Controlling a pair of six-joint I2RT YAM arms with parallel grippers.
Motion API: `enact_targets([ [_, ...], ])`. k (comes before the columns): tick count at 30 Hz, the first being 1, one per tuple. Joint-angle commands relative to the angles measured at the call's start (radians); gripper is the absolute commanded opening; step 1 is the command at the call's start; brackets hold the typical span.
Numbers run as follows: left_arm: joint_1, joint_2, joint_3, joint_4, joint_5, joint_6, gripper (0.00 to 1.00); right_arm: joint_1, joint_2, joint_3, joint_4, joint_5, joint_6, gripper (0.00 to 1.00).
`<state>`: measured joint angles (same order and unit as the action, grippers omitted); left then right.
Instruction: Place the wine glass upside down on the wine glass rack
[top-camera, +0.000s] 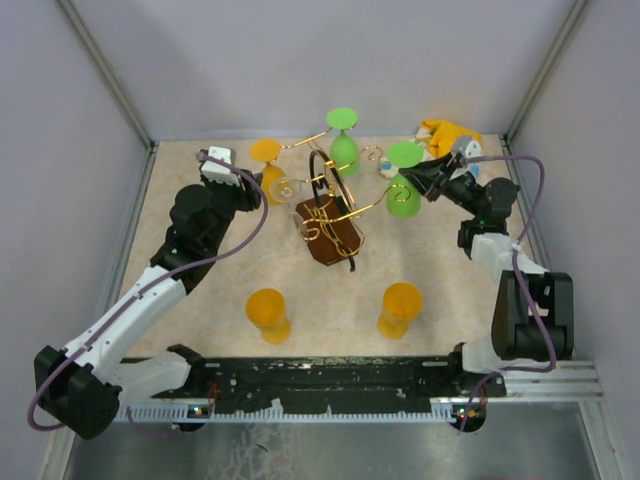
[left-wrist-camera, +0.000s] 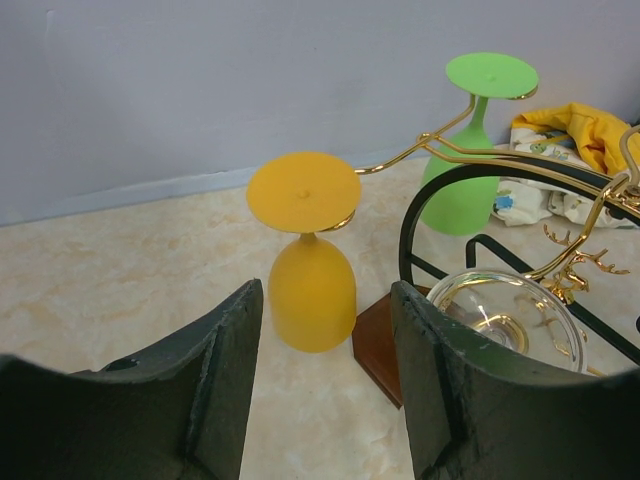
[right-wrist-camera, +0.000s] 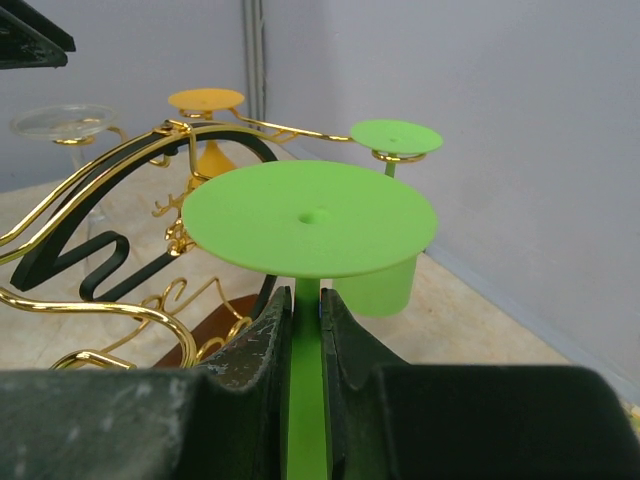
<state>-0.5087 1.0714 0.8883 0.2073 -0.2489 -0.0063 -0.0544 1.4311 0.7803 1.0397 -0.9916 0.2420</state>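
Note:
My right gripper should move the wine glass's stem to the left in the top view, into the rack's empty far curl, and let go of it there.
The wine glass rack (top-camera: 330, 238), gold wire on a dark brown base, stands mid-table. A green wine glass (top-camera: 404, 190) is upside down at the rack's right side, its foot (right-wrist-camera: 310, 215) uppermost. My right gripper (right-wrist-camera: 305, 300) is shut on its stem, just under the foot. A gold arm (right-wrist-camera: 100, 305) of the rack curls just left of it. Another green glass (top-camera: 343, 142), an orange glass (left-wrist-camera: 310, 290) and a clear glass (left-wrist-camera: 510, 310) hang upside down on the rack. My left gripper (left-wrist-camera: 327, 295) is open and holds nothing, a little short of the orange glass.
Two orange glasses (top-camera: 268, 314) (top-camera: 399, 308) stand upright on the table near the front. A yellow cloth (top-camera: 450, 134) lies in the back right corner. Grey walls close in the back and both sides.

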Motion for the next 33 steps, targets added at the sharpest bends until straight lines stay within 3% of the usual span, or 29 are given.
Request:
enact_targets([
  [1,0.003,0.002,0.013,0.022,0.027,0.008,0.6,0.005,0.061,0.018,0.278,-0.038,0.107,0.0],
  [5,0.005,-0.002,0.011,0.036,0.079,0.017,0.61,0.02,0.157,0.053,0.528,-0.086,0.281,0.0],
  [13,0.006,-0.004,0.014,0.033,0.118,0.026,0.61,0.112,0.195,0.113,0.329,-0.052,0.097,0.0],
  [26,0.006,-0.01,0.008,0.015,0.108,0.041,0.62,0.16,0.3,0.2,0.216,-0.002,0.016,0.0],
  [33,0.005,0.004,0.009,0.015,0.103,0.048,0.62,0.163,0.368,0.236,0.302,-0.019,0.076,0.0],
])
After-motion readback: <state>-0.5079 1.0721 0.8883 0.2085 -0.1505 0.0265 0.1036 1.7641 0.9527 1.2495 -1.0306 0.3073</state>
